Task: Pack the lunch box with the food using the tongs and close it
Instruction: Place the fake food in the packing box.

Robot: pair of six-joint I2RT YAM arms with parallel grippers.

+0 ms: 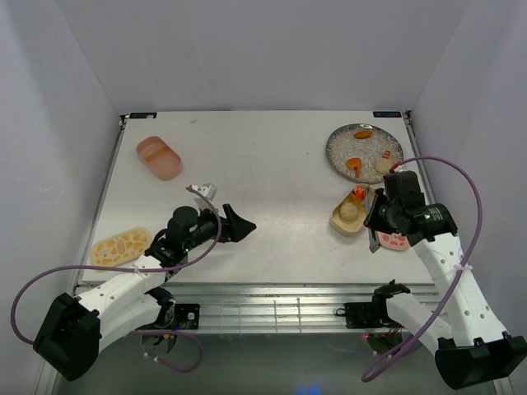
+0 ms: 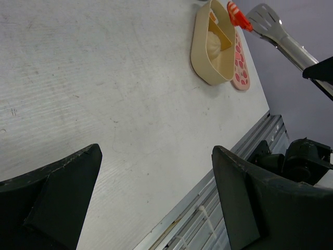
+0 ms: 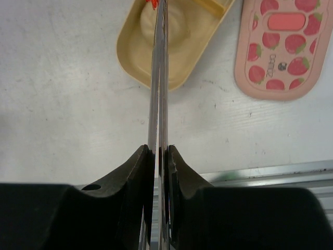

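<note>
I will next bring the red piece back and down with my right gripper to where the tan tray's bare bottom (image 1: 347,225) (image 3: 176,58) shows beside the rice ball.
My right gripper (image 3: 160,153) is shut on the silvery tongs (image 3: 158,78), whose arms are pressed together. Their tips (image 2: 265,15) hold a red piece (image 2: 238,14) over the tan tray (image 1: 350,216) of the lunch box. A white rice ball (image 3: 174,23) lies in that tray. The pink strawberry-patterned lid (image 3: 283,47) lies flat beside the tray, under my right gripper (image 1: 380,216). My left gripper (image 1: 239,224) hovers open over bare table near the middle, with nothing between its fingers (image 2: 250,187).
A round grey speckled plate (image 1: 346,141) at the back right holds more food pieces. A pink tray (image 1: 159,157) sits at the back left. A yellow patterned lid (image 1: 120,246) lies near the left front edge. The table's metal front rail (image 2: 208,208) runs below.
</note>
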